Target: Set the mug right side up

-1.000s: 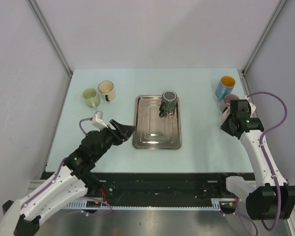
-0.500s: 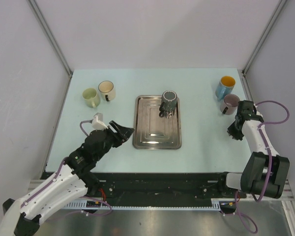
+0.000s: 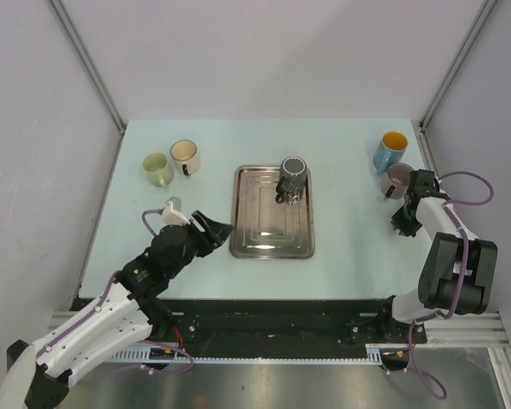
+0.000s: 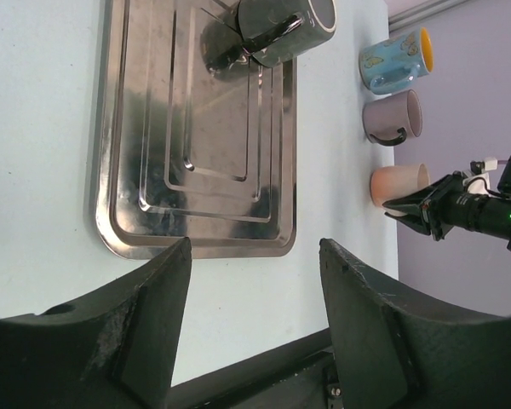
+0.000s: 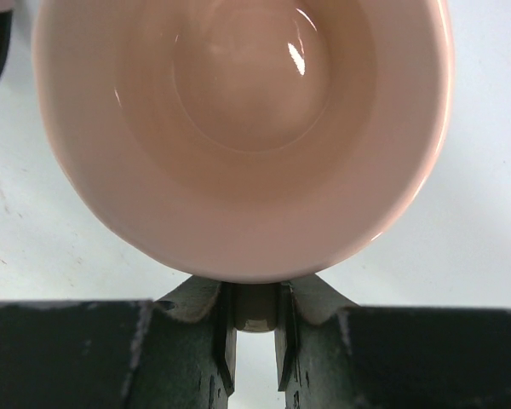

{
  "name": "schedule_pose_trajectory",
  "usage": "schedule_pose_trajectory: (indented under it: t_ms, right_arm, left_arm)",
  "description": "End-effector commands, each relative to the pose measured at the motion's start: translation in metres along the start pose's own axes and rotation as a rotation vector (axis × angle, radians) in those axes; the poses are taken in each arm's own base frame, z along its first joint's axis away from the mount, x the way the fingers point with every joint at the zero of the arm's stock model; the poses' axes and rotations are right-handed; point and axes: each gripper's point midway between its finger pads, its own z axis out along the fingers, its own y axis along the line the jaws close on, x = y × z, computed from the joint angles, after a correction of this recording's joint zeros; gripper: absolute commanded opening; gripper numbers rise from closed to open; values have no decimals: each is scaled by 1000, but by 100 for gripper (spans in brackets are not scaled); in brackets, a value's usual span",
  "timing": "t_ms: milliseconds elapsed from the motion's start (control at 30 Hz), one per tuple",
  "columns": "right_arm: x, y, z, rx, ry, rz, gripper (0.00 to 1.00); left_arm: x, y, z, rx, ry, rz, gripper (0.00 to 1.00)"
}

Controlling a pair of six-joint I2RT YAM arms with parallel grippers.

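Note:
Next, the right gripper nudges outward to release the pink mug on the tabletop (image 3: 394, 209) beside the mauve mug, since that spot lies just outward of the gripper.
A pale pink mug (image 5: 238, 128) stands mouth up on the table at the right; it also shows in the left wrist view (image 4: 399, 185). My right gripper (image 5: 254, 311) is shut on its handle, low beside it. In the top view the right gripper (image 3: 404, 220) hides the mug. My left gripper (image 4: 255, 247) is open and empty, just off the near left corner of the steel tray (image 3: 249, 239), and shows in the top view (image 3: 217, 228).
A dark mug (image 3: 292, 175) stands in the tray's far right corner. A mauve mug (image 3: 399, 179) and a blue mug with a yellow inside (image 3: 390, 151) stand just beyond the pink one. A green mug (image 3: 157, 168) and a cream mug (image 3: 185, 157) stand at the far left.
My right arm has dropped lower and swung toward the table's right edge, still by the pink mug. My left arm has drawn back slightly.

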Motion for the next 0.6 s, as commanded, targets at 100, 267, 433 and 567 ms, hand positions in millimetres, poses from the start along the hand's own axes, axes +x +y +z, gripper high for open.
schedule_pose_trajectory:
  t_ms: [100,267,433,567]
  right_arm:
    - [-39,26,3,-50,-84,48,0]
    - [-36,33,7,-48,-61,34,0]
    - [-25,40,5,-50,-42,0,0]
    - [-20,42,2,-53,-28,-11,8]
  left_arm:
    - [2,10,3,-22,-11,-27,66]
    - [4,8,7,-22,-3,-28,66]
    - [6,5,10,-15,13,-17,66]
    - [10,6,12,-15,25,-17,66]
